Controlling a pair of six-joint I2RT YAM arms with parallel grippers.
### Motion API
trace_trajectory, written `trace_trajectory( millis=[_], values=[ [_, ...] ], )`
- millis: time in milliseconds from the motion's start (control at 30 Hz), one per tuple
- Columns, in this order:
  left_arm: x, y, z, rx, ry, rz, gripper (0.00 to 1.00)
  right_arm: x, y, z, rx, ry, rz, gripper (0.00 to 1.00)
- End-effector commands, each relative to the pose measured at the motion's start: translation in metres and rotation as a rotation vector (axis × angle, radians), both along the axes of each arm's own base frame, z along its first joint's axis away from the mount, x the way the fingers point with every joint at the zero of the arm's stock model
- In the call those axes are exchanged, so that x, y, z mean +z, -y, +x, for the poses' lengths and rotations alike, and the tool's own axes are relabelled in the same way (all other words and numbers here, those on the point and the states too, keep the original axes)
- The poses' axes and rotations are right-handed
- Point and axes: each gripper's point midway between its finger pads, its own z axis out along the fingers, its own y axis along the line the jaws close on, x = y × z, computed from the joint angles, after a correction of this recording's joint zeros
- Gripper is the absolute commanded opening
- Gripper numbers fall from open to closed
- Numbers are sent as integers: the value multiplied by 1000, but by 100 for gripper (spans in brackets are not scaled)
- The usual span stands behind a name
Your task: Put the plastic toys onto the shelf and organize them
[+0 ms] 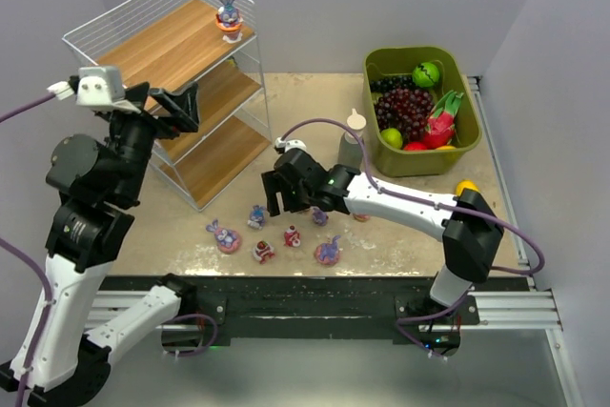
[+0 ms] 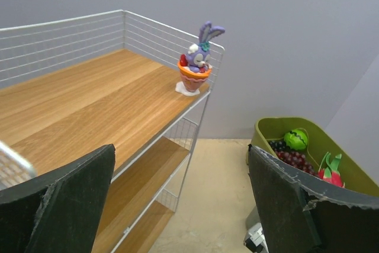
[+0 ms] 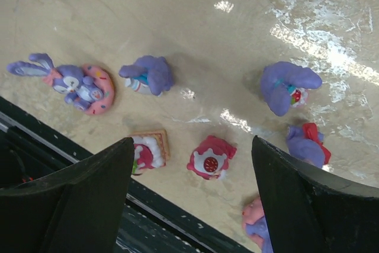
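Note:
My right gripper needs to move down and to the left in the top view next, onto the purple bunny's head, because the bare tabletop beside it has room for both fingers.
The shelf (image 1: pixel 212 92) (image 2: pixel 89 105) stands at the back left, with one purple bunny toy (image 1: pixel 229 14) (image 2: pixel 196 66) in an orange cup on the far corner of its top board. My left gripper (image 1: pixel 177 106) (image 2: pixel 180 152) hovers open and empty in front of the shelf at upper-board height. Several plastic toys lie near the table's front edge: a bunny on a pink ring (image 1: pixel 226 235) (image 3: pixel 83 87), a purple bunny (image 1: pixel 257 216) (image 3: pixel 148 75), a square cake piece (image 1: pixel 263 252) (image 3: pixel 148 152) and a red-and-white piece (image 1: pixel 292 234) (image 3: pixel 211 158). My right gripper (image 1: pixel 278 195) (image 3: pixel 192 146) hangs open above the red-and-white piece, touching nothing.
An olive-green bin (image 1: pixel 419 161) (image 2: pixel 266 131) at the back right holds grapes (image 1: pixel 410 107), a green apple (image 1: pixel 426 73) and a dragon fruit (image 1: pixel 443 126). A yellow fruit (image 1: pixel 465 188) lies by the right arm. The black front rail (image 1: pixel 315 285) runs just below the toys.

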Motion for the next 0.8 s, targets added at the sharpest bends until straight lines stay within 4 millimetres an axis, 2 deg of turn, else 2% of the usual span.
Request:
trace_trajectory(
  millis=[0,200,233,300,333,367,567,767],
  values=[
    [7,-23,-14,89,19,-27,97,22,-25,5,-102,-10,111,83],
    [0,-42,-30,149,19,-7,97,7,-62,-13,-92,-53,139,82],
    [1,-46,-35,161,22,-6,97,-4,-66,-14,-101,-64,117,82],
    [1,-51,-38,178,24,12,97,-11,-73,-19,-108,-62,102,82],
    [-1,-54,-39,191,15,22,98,-16,-74,-20,-116,-71,93,82],
    [-2,-56,-40,201,10,32,98,-31,-74,-23,-119,-87,60,82],
    [5,-60,-41,223,3,90,98,-64,-69,-14,-203,-87,-4,86],
    [13,-60,-39,228,22,122,99,-73,-80,-4,-200,-56,-14,86]
  ],
)
